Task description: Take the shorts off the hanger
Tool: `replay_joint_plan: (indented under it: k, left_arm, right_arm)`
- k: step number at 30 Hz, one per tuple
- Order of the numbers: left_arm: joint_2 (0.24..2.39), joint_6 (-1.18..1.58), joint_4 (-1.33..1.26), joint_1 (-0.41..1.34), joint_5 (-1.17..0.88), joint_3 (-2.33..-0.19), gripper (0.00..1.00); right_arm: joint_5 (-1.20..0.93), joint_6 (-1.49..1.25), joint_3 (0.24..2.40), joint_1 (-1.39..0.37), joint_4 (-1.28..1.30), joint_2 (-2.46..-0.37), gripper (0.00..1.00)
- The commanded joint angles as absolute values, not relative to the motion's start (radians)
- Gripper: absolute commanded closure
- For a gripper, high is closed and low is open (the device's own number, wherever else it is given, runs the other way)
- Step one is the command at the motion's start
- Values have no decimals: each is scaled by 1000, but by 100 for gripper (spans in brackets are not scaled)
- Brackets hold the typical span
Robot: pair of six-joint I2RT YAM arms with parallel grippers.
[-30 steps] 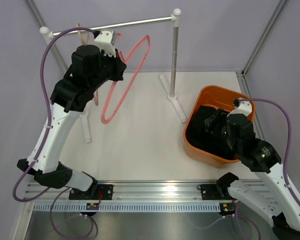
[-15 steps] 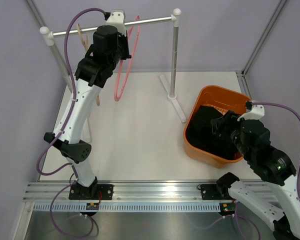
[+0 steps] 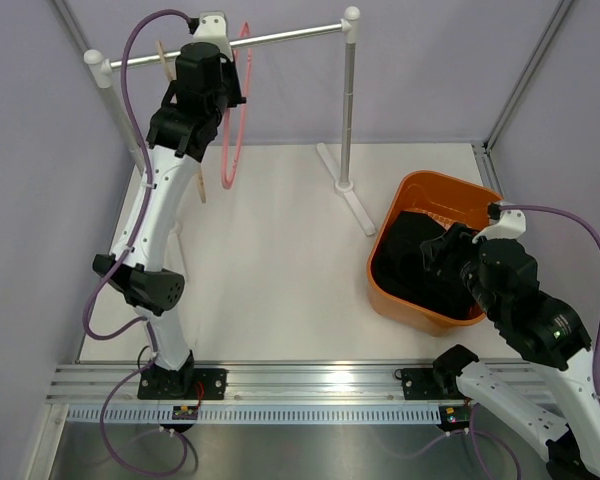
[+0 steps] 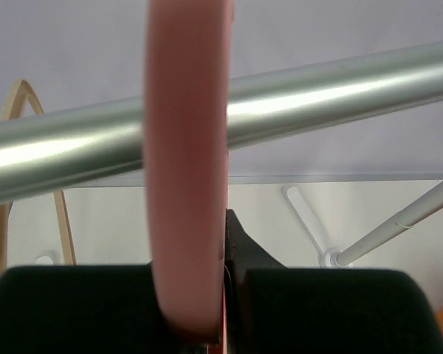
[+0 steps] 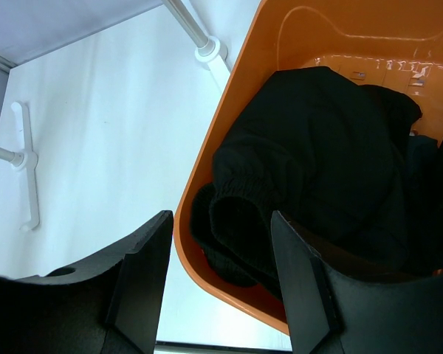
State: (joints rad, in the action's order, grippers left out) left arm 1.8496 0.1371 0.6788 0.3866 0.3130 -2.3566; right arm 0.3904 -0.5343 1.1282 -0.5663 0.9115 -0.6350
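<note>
My left gripper holds the pink hanger and needs to go down slightly to set the hanger's hook on the metal bar and release it there. The shorts (image 3: 412,262) are already in the basket.
The shorts (image 3: 412,262) lie as a dark, crumpled heap inside the orange basket (image 3: 425,181); in the right wrist view the shorts (image 5: 321,166) show an elastic waistband near the basket wall (image 5: 225,118). The pink hanger (image 3: 229,135) carries no cloth and hangs from the top of the metal rail (image 3: 290,40). My left gripper (image 3: 220,50) is up at the rail, shut on the hanger (image 4: 188,184) just below the rail (image 4: 325,96). My right gripper (image 5: 221,258) hovers open over the basket's near left corner, holding nothing.
A bare wooden hanger (image 3: 166,66) hangs on the rail left of the pink one. The rack's right post (image 3: 348,110) and its white foot (image 3: 352,205) stand between the rail and the basket. Frame posts run along both sides.
My left arm has swung the pink hanger up and left, from a tilt below the rail to hanging upright at it. The right arm lifted slightly, then held still.
</note>
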Motion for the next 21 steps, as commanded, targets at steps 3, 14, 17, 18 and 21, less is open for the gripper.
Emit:
replay_joint_plan:
  k: [3,14,17,18,21]
  left_arm:
    - [1873,175,610,336,272,-2385,98]
    - [1813,198,611,334,244,-2252,91]
    - [1795,201,609,334,245,-2249,88]
    - [1790,201,607,334,245,-2249,85]
    - [1766,201,604,334,245,-2246,80]
  right_arm:
    - [353,-525,1124,-560,884,-647,36]
    - [330,-540,1104,-561,870,-646,36]
    - [328,-545,1101,-561,871,-641,37]
    - [327,-546,1100,-561,871,-640,37]
    - [327,-545,1098,-561,870,-634,36]
